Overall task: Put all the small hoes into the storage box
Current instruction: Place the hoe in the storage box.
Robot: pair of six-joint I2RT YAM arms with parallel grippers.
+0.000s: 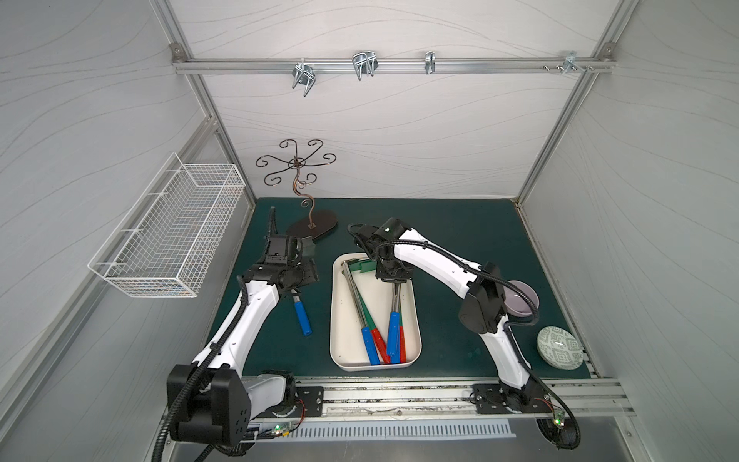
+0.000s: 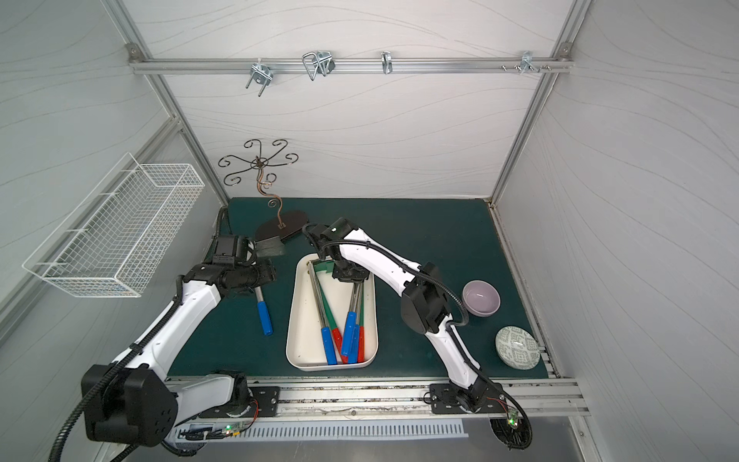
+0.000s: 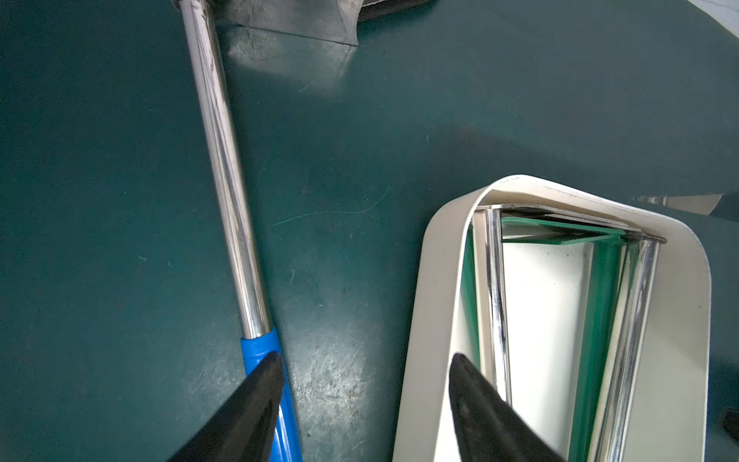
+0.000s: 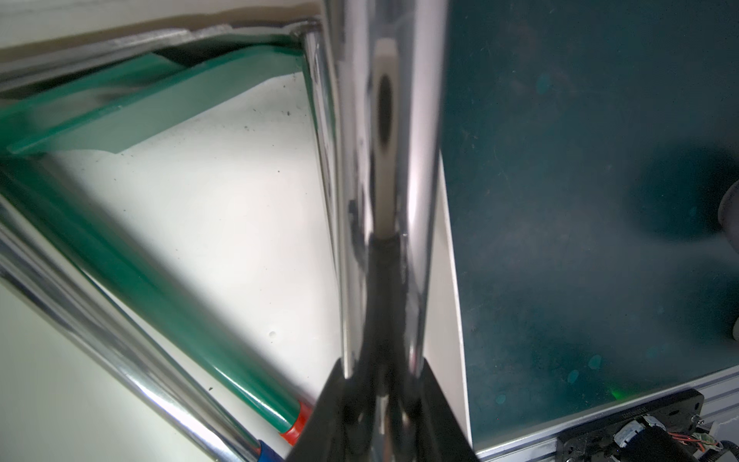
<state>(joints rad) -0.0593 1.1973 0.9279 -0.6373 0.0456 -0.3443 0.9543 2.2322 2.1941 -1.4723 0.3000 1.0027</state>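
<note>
My right gripper moves the hoe's chrome stem down into the storage box (image 1: 335,320) next, toward the box's bare white bottom, because the stem still hangs above it.
The storage box (image 1: 335,320) (image 2: 298,336) is a cream tray at mid-table holding several hoes with blue and red handles (image 1: 370,346). My right gripper (image 1: 395,282) (image 4: 384,372) hangs over the box's far right part, shut on the chrome shaft (image 4: 384,140) of a hoe whose handle end lies among the others. A small hoe with a blue handle (image 1: 302,318) (image 2: 264,318) (image 3: 228,180) lies flat on the green mat, left of the box, with its dark blade (image 1: 308,248) at the far end. My left gripper (image 3: 366,355) is open above the gap between this hoe and the box, holding nothing.
A white wire basket (image 1: 168,232) hangs on the left wall. A brown hook stand (image 1: 310,226) stands at the back left of the mat. A purple bowl (image 2: 481,298) and a patterned dish (image 1: 557,346) sit at the right. A rail with metal hooks (image 1: 364,66) crosses the back wall.
</note>
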